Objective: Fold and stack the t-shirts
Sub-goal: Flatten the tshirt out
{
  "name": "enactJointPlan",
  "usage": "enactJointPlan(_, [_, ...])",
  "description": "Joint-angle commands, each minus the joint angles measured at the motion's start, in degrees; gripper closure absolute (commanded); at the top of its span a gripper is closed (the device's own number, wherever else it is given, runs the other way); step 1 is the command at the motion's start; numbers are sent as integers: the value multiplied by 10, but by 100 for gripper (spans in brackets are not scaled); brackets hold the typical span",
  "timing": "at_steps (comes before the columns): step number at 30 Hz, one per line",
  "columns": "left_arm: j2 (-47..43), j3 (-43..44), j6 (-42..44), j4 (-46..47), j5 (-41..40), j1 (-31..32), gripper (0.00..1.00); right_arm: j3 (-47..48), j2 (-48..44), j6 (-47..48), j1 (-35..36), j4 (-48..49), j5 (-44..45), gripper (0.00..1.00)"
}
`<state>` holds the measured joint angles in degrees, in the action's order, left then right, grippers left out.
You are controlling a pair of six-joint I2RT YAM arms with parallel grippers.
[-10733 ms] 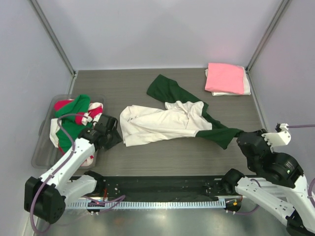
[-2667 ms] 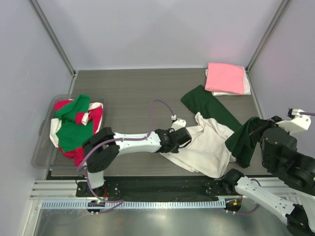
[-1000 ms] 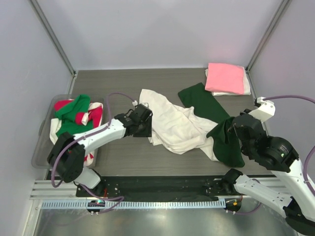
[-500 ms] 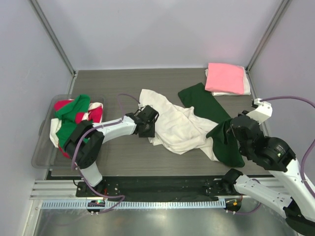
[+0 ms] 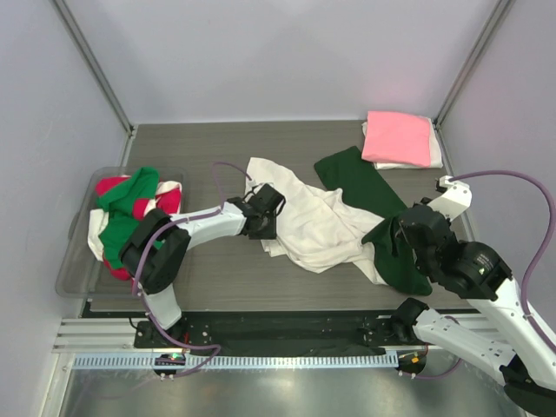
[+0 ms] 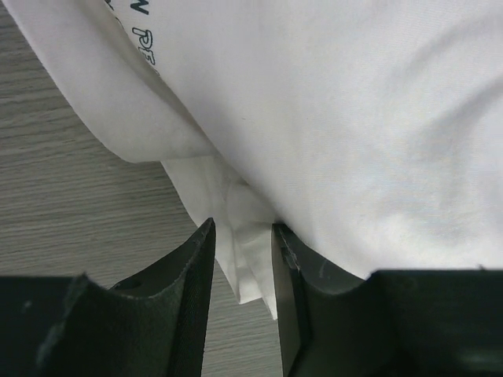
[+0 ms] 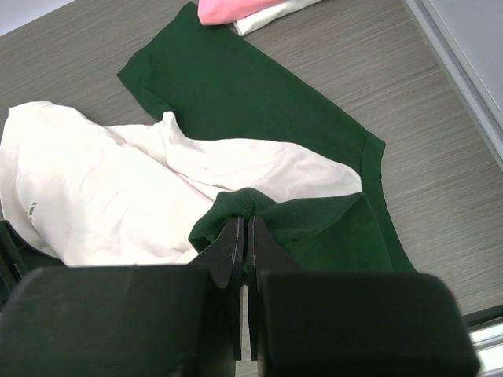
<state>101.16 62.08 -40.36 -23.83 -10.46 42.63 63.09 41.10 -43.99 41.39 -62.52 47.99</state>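
Note:
I will lift my right gripper next, then lower it outward to let go of the green fold beside the pink stack, because there is bare tabletop outward of the gripper.
The cream-white t-shirt with dark green fabric (image 5: 317, 221) lies crumpled across the middle of the table. Small black lettering shows on it in the left wrist view (image 6: 145, 39). My left gripper (image 5: 265, 217) sits at its left edge, jaws apart, with a loose white fold (image 6: 244, 236) between the fingers, not pinched. My right gripper (image 5: 401, 228) is shut on a bunched fold of the green fabric (image 7: 247, 203) and holds it high above the table at the shirt's right side. A folded pink t-shirt (image 5: 395, 136) lies on a folded white one (image 5: 432, 157) at the back right.
A clear plastic tub (image 5: 76, 261) at the left holds crumpled red, green and white shirts (image 5: 130, 217). Metal corner posts and walls enclose the table. The pink stack's edge shows at the top of the right wrist view (image 7: 236, 8).
Over the last seconds the shirt was dragged right, then its white part was pulled partway back left. In the last second the left gripper edged right along the shirt's left edge; the right gripper kept its hold on the green fold.

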Motion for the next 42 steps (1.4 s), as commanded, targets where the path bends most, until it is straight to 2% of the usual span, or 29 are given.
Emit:
enactJointPlan(1, [-1, 28, -9, 3, -23, 7, 64, -6, -1, -11, 0, 28, 3, 99])
enactJointPlan(14, [25, 30, -22, -9, -39, 23, 69, -14, -9, -7, 0, 29, 4, 99])
enactJointPlan(24, [18, 39, -34, -39, -73, 34, 87, -17, -8, -11, 0, 29, 3, 99])
enactJointPlan(30, [3, 65, -39, -89, -119, 46, 89, -16, -8, -11, 0, 30, 0, 99])
enactJointPlan(35, [-4, 66, -39, -99, -130, 57, 100, -12, -13, -10, 0, 30, -2, 99])
enactJointPlan(39, [-21, 79, -35, -125, -147, 65, 100, -5, -16, -8, 0, 29, -3, 99])
enactJointPlan(42, [-67, 97, -27, -161, -158, 66, 100, 16, -16, 0, 0, 25, 4, 99])
